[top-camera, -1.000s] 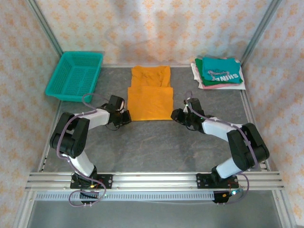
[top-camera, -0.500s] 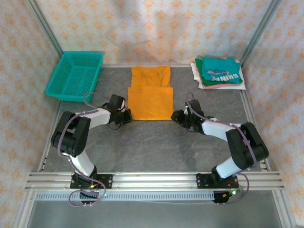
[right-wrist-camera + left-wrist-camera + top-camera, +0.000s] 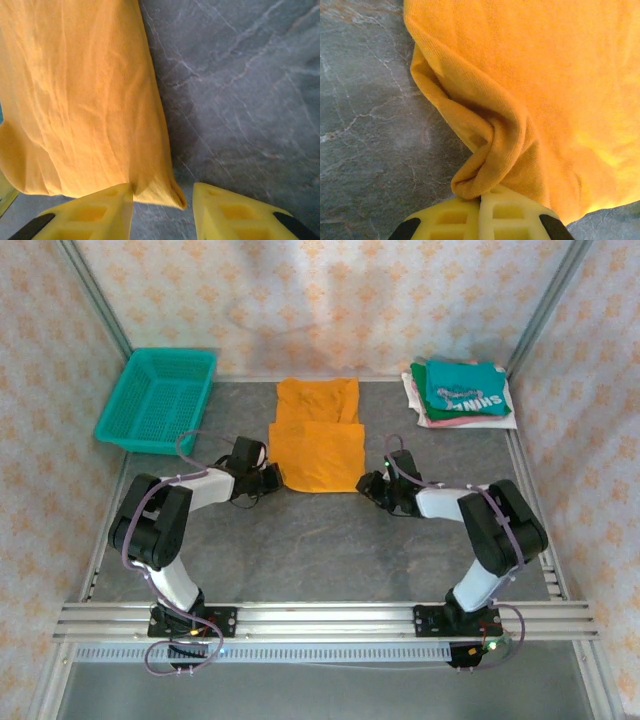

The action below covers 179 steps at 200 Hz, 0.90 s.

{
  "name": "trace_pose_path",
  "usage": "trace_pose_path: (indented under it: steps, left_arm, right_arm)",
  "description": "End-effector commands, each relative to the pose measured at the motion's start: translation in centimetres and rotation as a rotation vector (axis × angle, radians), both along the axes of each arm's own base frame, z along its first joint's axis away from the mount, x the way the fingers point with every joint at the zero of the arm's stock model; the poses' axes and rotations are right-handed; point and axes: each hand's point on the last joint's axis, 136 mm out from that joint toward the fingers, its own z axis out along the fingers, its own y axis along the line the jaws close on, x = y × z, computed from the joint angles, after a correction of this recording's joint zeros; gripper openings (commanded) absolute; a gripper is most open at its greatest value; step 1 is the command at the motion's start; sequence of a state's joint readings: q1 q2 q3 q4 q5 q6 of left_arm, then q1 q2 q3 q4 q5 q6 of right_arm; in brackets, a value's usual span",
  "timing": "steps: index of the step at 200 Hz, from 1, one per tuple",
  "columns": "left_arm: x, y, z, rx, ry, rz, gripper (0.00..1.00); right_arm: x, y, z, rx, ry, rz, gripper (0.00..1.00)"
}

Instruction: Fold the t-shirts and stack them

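Note:
My right gripper eases slightly toward the orange cloth [image 3: 490, 160] next and closes on the fold, because the t-shirt's near corner lies between its open fingers.
The mustard-orange t-shirt [image 3: 315, 440] lies folded in half at the table's middle. My left gripper [image 3: 270, 478] sits at its near left corner, and in the left wrist view the yellow jaws [image 3: 481, 201] are shut on a bunched fold of the orange cloth [image 3: 490, 160]. At the near right corner is my right gripper [image 3: 370, 483], open. That corner of the t-shirt [image 3: 150, 187] lies between its fingers [image 3: 100, 210], touching the left one and apart from the right one. A folded stack with a teal t-shirt [image 3: 462, 388] on top rests at the back right.
A teal mesh basket [image 3: 158, 398] stands at the back left. Metal frame posts and patterned walls close in the table's sides and back. Bare grey tabletop [image 3: 320, 540] stretches between the orange t-shirt and the arm bases.
Both grippers edged inward at the shirt's near corners. The left one bunched its corner up. The right jaws widened a little and the right forearm dropped lower.

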<state>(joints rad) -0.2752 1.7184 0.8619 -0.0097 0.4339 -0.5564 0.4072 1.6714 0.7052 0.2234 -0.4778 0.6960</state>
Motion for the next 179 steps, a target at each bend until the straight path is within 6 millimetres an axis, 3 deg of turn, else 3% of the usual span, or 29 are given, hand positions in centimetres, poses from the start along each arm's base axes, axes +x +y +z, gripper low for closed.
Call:
trace_pose_path:
  steps: [1, 63, 91, 103, 116, 139, 179]
  left_arm:
    - [0.4, 0.0, 0.7, 0.005, -0.040, 0.003, 0.00]
    - [0.4, 0.0, 1.0, 0.005, -0.043, 0.003, 0.00]
    - [0.3, 0.4, 1.6, 0.013, -0.063, 0.021, 0.00]
    - [0.1, 0.6, 1.8, 0.021, -0.068, 0.023, 0.00]
    - [-0.2, 0.7, 1.8, 0.025, -0.066, 0.014, 0.00]
    - [-1.2, 0.8, 1.3, 0.026, -0.050, 0.005, 0.00]
    - [-5.4, 1.0, 0.0, -0.002, 0.015, -0.026, 0.00]
  right_arm:
    - [1.9, 0.9, 1.2, 0.042, -0.049, -0.016, 0.37]
    - [3.2, 1.1, 0.8, 0.029, -0.052, -0.040, 0.33]
    - [3.3, 0.7, 0.4, 0.009, -0.046, -0.053, 0.18]
    - [3.0, 0.2, 0.3, -0.014, -0.043, -0.064, 0.06]
    - [2.5, -0.1, 0.5, -0.027, -0.048, -0.056, 0.00]
    - [1.2, -0.1, 0.7, -0.020, -0.049, -0.022, 0.00]
    - [-3.0, -0.3, 0.5, 0.024, -0.034, 0.039, 0.00]
